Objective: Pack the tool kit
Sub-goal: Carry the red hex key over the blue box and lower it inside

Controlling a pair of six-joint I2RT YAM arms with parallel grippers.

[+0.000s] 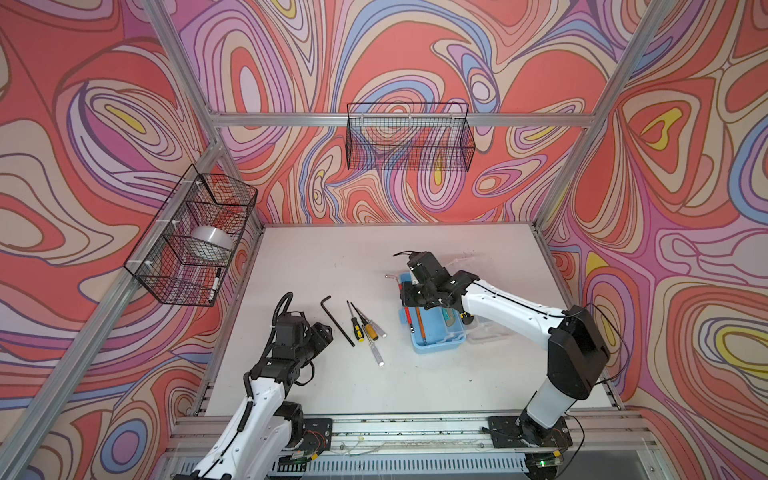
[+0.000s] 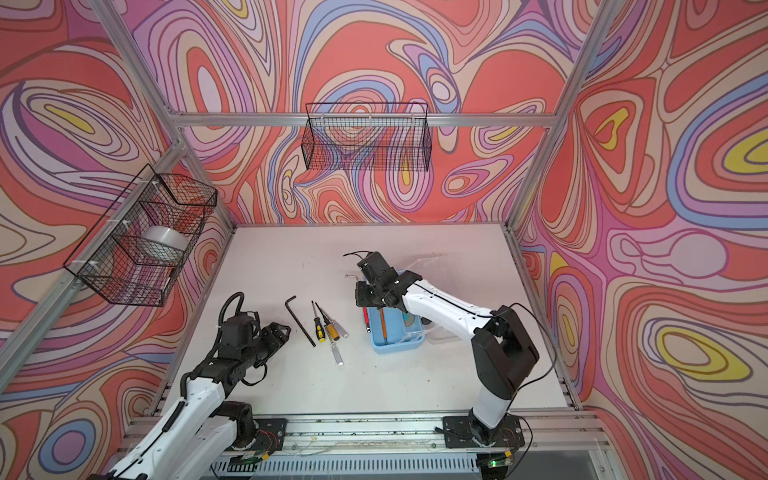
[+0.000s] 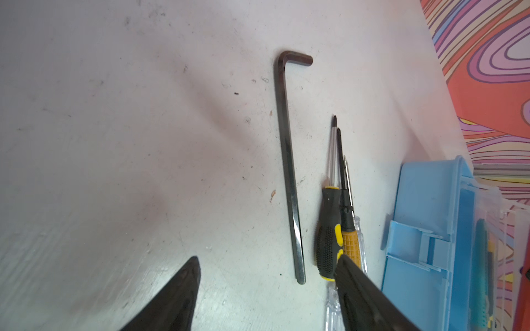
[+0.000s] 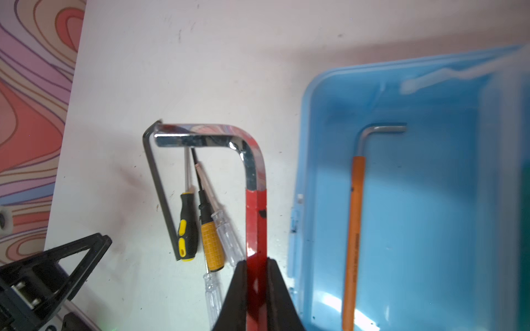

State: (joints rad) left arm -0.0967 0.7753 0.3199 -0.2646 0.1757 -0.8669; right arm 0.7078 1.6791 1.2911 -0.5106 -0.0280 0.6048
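Observation:
The chrome key still hangs over the box's rim, so the robot's right hand will next go down past that rim to the bottom of the box beside the orange-sleeved hex key, and then let go of it.
The light-blue tool kit box stands open right of the table's middle, its clear lid laid back. An orange-sleeved hex key lies inside. My right gripper hangs over the box's left rim, shut on a chrome hex key with a red sleeve. My left gripper is open and holds nothing, low over the table by a black hex key. Several screwdrivers lie between that key and the box.
A black wire basket hangs on the back wall. Another wire basket on the left wall holds a white bowl and a marker. Aluminium frame posts edge the white table.

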